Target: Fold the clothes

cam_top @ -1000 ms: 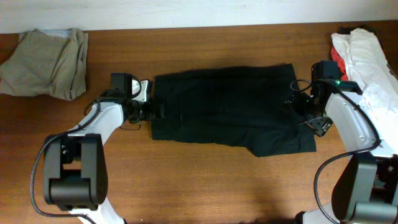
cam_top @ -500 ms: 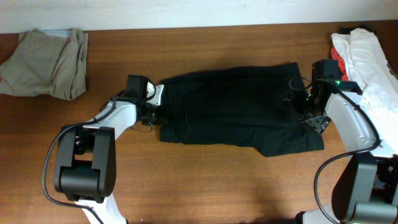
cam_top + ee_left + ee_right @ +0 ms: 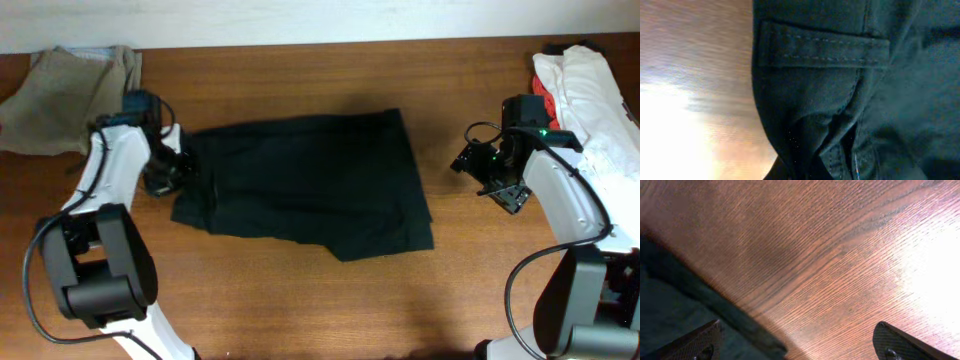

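My left gripper should next go up and carry the edge it is holding to the right in the overhead view, over the shorts' far corner (image 3: 395, 120), so that the black shorts fold over.
The black shorts (image 3: 300, 185) lie spread on the wooden table (image 3: 300, 300), left of centre. My left gripper (image 3: 183, 172) is shut on their left edge, with the fabric bunched at the jaws. In the left wrist view the shorts (image 3: 840, 100) cover the middle and right of the frame, a stitched belt loop (image 3: 825, 50) runs across the top, and the fingers are buried in cloth. My right gripper (image 3: 470, 163) stands open over bare wood, right of the shorts and apart from them. In the right wrist view the gripper (image 3: 800, 342) holds nothing, and the shorts' edge (image 3: 670, 305) shows at lower left.
A khaki-grey garment (image 3: 70, 100) lies crumpled at the back left corner, close behind my left arm. A pile of white cloth (image 3: 590, 90) with a red piece (image 3: 541, 92) sits at the back right, beside my right arm.
My left gripper shut on the shorts' left edge and dragged the whole garment leftward. The right edge slid away from my right gripper, which stayed open in place.
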`<state>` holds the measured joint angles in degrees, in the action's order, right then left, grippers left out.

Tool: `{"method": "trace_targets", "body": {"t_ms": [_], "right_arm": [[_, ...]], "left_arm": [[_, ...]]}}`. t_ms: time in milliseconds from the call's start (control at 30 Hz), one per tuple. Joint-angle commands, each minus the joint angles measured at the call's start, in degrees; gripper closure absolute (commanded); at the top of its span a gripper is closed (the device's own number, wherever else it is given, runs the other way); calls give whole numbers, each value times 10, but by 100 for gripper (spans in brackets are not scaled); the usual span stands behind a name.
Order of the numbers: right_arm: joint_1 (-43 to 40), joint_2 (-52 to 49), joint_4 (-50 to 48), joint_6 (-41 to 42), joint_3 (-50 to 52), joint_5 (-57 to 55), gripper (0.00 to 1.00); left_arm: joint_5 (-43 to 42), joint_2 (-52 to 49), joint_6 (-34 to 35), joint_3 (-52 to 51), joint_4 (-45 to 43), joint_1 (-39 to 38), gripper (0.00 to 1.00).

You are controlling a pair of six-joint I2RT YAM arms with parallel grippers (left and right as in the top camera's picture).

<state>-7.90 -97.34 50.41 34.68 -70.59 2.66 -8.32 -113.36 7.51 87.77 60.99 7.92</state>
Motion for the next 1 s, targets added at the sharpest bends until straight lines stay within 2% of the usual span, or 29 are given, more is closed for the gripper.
{"method": "trace_targets", "body": {"t_ms": [0,200,233,367,533,733,967], "right_arm": [[9,-4,-15,0,4,-3,1],[70,-55,-65,0,6,2,2],[81,-64,-75,0,6,3,7],[94,-99,-95,-2,6,7,17],[94,-137,-118,-4,6,57,17],[94,-139,-121,-15,6,58,17],[80,-138,-123,-17,5,58,12]], "left_arm": [[13,14,2,83,48,-11,100],[11,74,1,192,112,-108,100],[11,84,1,196,111,-136,100],[11,96,1,202,99,-224,100],[11,93,2,202,66,-303,100],[11,60,1,201,60,-339,100],[0,-21,1,201,40,-358,100]]}}
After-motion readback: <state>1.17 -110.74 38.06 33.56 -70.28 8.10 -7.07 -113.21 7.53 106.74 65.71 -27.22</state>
